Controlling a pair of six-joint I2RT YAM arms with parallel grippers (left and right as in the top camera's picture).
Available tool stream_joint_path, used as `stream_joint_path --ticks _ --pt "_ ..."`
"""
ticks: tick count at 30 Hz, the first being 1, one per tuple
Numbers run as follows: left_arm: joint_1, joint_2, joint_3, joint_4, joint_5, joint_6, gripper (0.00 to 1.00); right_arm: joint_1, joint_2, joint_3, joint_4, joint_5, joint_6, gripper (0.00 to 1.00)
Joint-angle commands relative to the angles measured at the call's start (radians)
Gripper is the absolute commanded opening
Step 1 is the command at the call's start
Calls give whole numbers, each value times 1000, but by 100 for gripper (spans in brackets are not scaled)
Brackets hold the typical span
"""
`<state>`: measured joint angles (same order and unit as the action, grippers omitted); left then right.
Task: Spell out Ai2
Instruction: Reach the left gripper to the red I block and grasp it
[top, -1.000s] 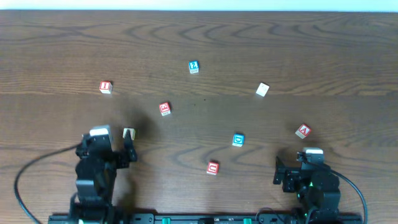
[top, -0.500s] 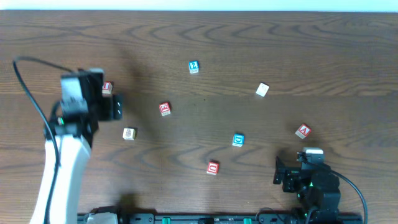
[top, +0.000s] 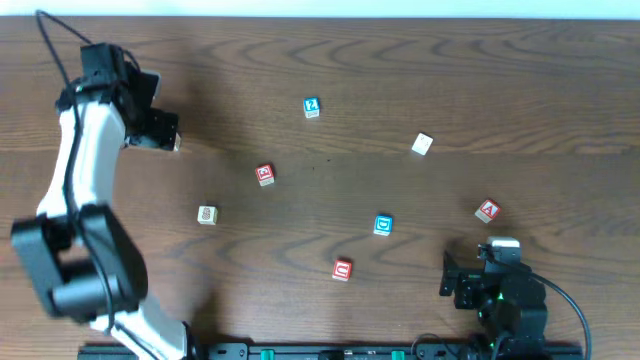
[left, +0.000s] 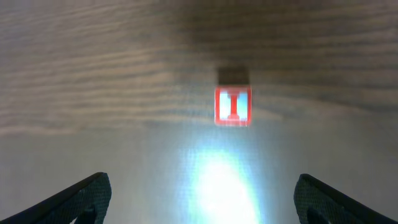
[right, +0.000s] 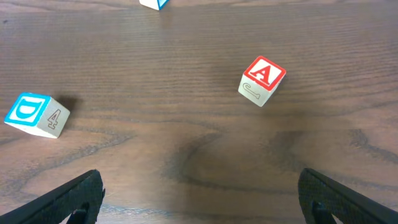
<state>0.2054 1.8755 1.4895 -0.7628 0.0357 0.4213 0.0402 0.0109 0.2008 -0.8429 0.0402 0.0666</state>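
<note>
The left gripper moves down next with its fingers open around the block, as the red I block (left: 233, 106) lies on the tabletop below it.
A red block with the letter I (left: 233, 106) lies on the wooden table, ahead of my left gripper (left: 202, 202), which is open and empty above it. In the overhead view the left gripper (top: 158, 128) hangs over that block at the far left, hiding most of it. A red A block (top: 487, 210) lies at the right and also shows in the right wrist view (right: 262, 79). A red block (top: 264, 175) lies mid-table; its character is too small to read. My right gripper (right: 199, 202) is open and empty, resting near the front edge (top: 480, 265).
Other loose blocks: a blue one (top: 311, 107) at the back, a white one (top: 422, 144), a beige one (top: 207, 214), a blue D block (top: 383, 225) also in the right wrist view (right: 37, 115), and a red one (top: 342, 269) near the front.
My left arm has swung from the front left out to the far left and now hangs over the red I block. The right arm and all blocks have not moved.
</note>
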Motion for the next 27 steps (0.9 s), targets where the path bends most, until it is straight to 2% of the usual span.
stream_joint_path --ticks 1,6,15,25,26,27 --pt "6 97 78 -21 76 36 95 -7 -5 -11 -5 -4 -12 99" --pt "3 164 99 -16 141 28 95 -7 -5 -11 -5 -4 -12 99" --pt "10 210 99 186 149 19 95 -7 -5 -11 -5 -4 -12 99" --pt "11 309 99 179 145 0 95 -7 -5 -11 -5 -4 -12 99" --pt "11 313 99 176 145 0 100 -7 -5 -11 -5 -4 -12 99" --pt "11 315 99 173 142 0 94 -7 -5 -11 -5 -4 -12 99"
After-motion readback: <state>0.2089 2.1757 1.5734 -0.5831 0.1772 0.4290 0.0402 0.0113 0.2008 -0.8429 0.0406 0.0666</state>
